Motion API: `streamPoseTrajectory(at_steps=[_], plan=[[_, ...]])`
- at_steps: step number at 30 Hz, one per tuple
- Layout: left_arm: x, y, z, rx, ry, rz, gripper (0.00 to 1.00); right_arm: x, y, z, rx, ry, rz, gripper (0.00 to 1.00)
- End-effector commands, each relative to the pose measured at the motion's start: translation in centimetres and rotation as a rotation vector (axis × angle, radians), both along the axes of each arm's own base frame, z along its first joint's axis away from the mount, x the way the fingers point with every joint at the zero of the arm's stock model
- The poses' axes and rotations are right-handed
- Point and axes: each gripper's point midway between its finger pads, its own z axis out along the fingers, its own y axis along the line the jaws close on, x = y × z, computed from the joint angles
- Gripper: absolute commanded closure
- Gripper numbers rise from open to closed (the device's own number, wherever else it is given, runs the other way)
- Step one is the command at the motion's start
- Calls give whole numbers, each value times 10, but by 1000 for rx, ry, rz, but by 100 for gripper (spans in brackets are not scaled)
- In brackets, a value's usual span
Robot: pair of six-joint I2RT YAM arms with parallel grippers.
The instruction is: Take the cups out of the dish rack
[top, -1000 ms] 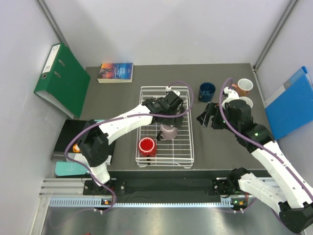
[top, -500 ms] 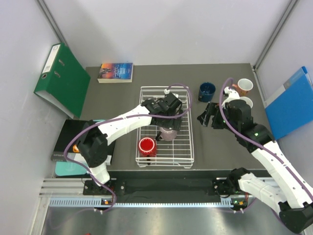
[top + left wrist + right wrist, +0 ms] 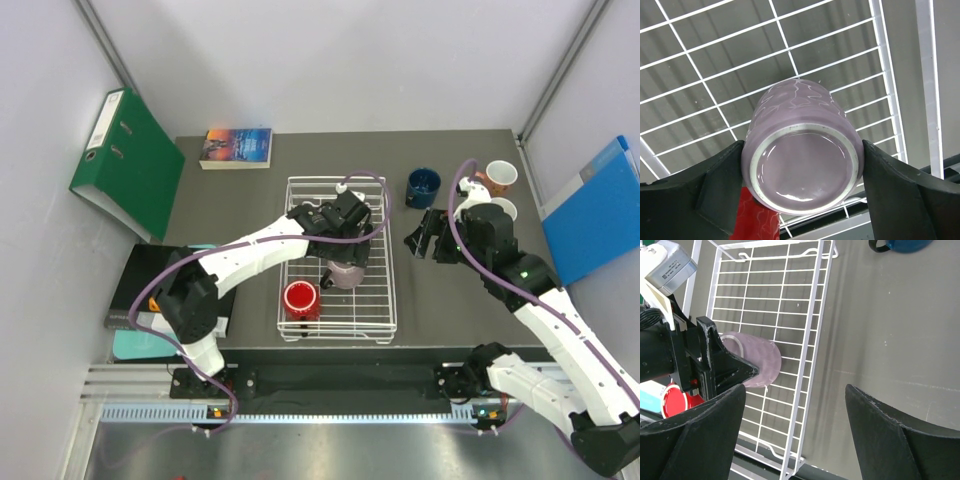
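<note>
My right gripper will next tilt and go to the left in the top view, onto the mauve mug's rim [image 3: 347, 284]. My left gripper leaves that end of the mug bare.
The pale mauve mug [image 3: 346, 273] stands upside down in the white wire dish rack [image 3: 391, 300]. My left gripper [image 3: 344, 258] is shut on it, one finger against each side of the mug [image 3: 802, 167]. The red mug [image 3: 300, 298] stands upside down in the rack's near left part. The dark blue mug [image 3: 422, 186] and the salmon-pink mug [image 3: 498, 177] stand on the table right of the rack. Another mug with a white inside [image 3: 503, 208] is mostly hidden behind my right arm. My right gripper [image 3: 420, 243] is open and empty above the table just right of the rack [image 3: 816, 340].
A green binder [image 3: 125, 160] leans at the far left. A book [image 3: 237, 147] lies behind the rack. A blue folder [image 3: 595, 210] leans at the right edge. A black notebook [image 3: 135, 285] lies at the near left.
My left gripper has moved toward the near side of the rack and come down around the mauve mug. The right arm has not moved.
</note>
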Motion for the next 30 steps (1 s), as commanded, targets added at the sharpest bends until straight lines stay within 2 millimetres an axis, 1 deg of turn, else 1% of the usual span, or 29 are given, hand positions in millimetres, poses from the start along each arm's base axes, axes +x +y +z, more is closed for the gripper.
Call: streamPoseTrajectory(at_steps=[1,3,4,5,7,8,9,10,13,14,15,16,17,18,19,20,21,22,23,24,25,26,27,28,29,30], plan=[[-17,-3,-8,-12,77,-33,100,4,3,18,20,-58,2,20],[-12,-4,2,-25,48,-35,100,4,3,21,21,-66,3,20],[-8,-8,15,-64,30,-37,100,4,2,22,19,-70,-1,20],[-7,-12,22,-91,21,-47,100,5,1,25,16,-80,-1,20],[-1,-21,44,-165,1,-52,100,6,-1,29,13,-92,-11,20],[3,-22,51,-181,-10,-45,100,5,-2,33,16,-102,-11,20],[4,-26,62,-222,-7,-50,100,5,-2,34,18,-106,-13,20],[3,-30,66,-254,3,-51,100,6,-4,35,14,-110,-23,20],[6,-34,83,-333,7,-41,100,5,-8,39,17,-121,-46,20],[9,-36,90,-369,-8,-41,100,5,-9,40,21,-123,-52,19],[11,-32,94,-391,-11,-28,100,6,-12,40,14,-128,-71,20],[10,-33,99,-423,-3,-24,100,6,-14,40,14,-129,-84,19],[12,-33,112,-471,-28,-26,100,6,-17,43,15,-138,-96,19],[17,-27,108,-483,-25,-6,100,6,-20,44,12,-147,-111,19],[18,-24,111,-511,-18,17,100,6,-21,45,22,-153,-119,18],[19,-26,129,-585,-46,2,100,5,-21,49,38,-176,-125,18],[22,-16,120,-599,-27,26,100,4,-20,51,57,-189,-120,18],[22,-15,124,-645,-13,38,100,3,-17,53,84,-194,-114,19],[18,-13,137,-707,-14,19,100,2,-13,57,110,-214,-96,20],[23,-8,136,-752,-27,28,100,-3,-2,57,139,-202,-31,20],[24,-7,142,-802,-19,46,100,-5,5,58,160,-195,0,21],[21,-4,154,-853,-35,34,100,-6,12,56,175,-178,31,21],[21,-4,160,-916,-53,7,100,-9,21,58,204,-173,76,21],[18,-3,165,-960,-31,22,100,-10,26,59,229,-165,88,21],[16,-2,177,-1009,-51,4,100,-10,29,55,241,-156,101,22],[14,-2,184,-1064,-50,-16,100,-12,36,62,276,-182,142,23]])
